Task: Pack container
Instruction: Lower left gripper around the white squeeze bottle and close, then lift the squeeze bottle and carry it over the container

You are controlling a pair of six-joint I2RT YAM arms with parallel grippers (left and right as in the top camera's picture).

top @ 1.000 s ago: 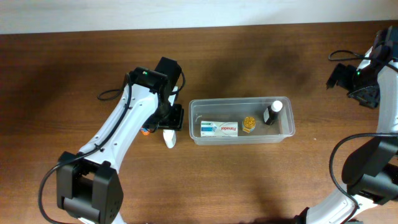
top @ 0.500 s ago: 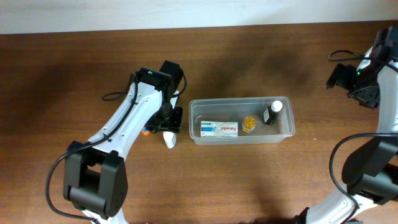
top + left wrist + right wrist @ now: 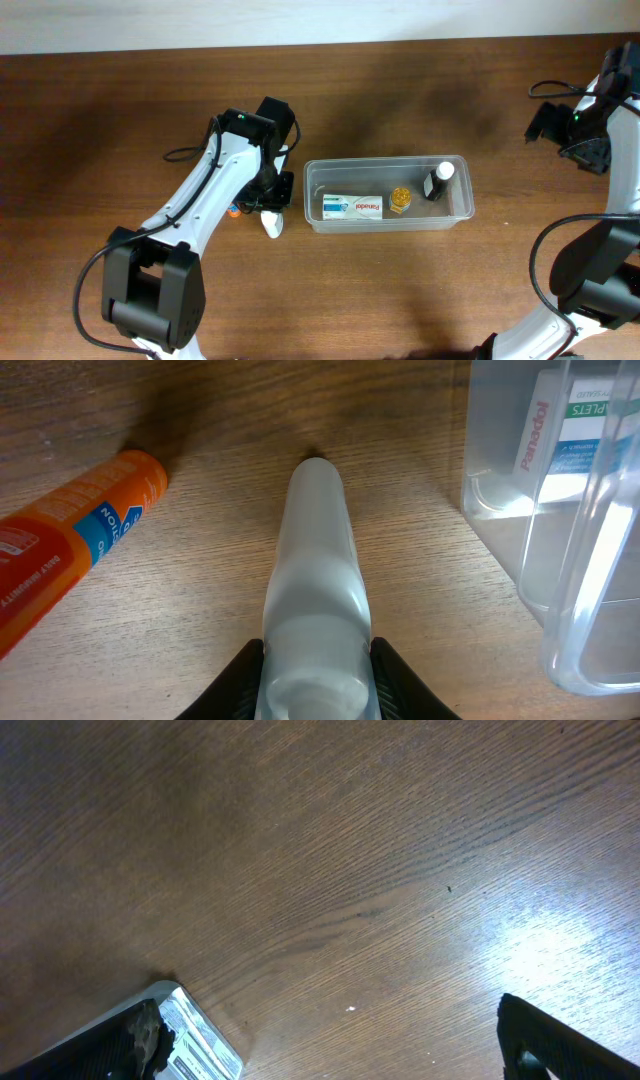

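Observation:
The container's free bottom by the amber jar lies to the right of my left gripper in the overhead view, so I will lift the white bottle across, lower and release it.
The container (image 3: 388, 160) is a clear tub at the table's middle, and its near corner (image 3: 590, 610) shows in the left wrist view. It holds a Panadol box (image 3: 352, 207), a small amber jar (image 3: 401, 200) and a dark bottle with a white cap (image 3: 436, 182). Just left of it a white bottle (image 3: 315, 580) lies on the wood. My left gripper (image 3: 316, 680) is shut on that bottle's wide end, a finger on each side. My right gripper (image 3: 335, 1050) hangs open and empty at the far right (image 3: 556, 128).
An orange tube (image 3: 70, 545) stands upright on the table left of the white bottle, close to my left fingers (image 3: 233, 211). The right wrist view shows bare wood and a corner of the clear tub (image 3: 195, 1035) at its lower left.
My left jaws have come together on the white bottle, after the arm shifted slightly over it. The bottle still lies on the table. The right arm has not moved.

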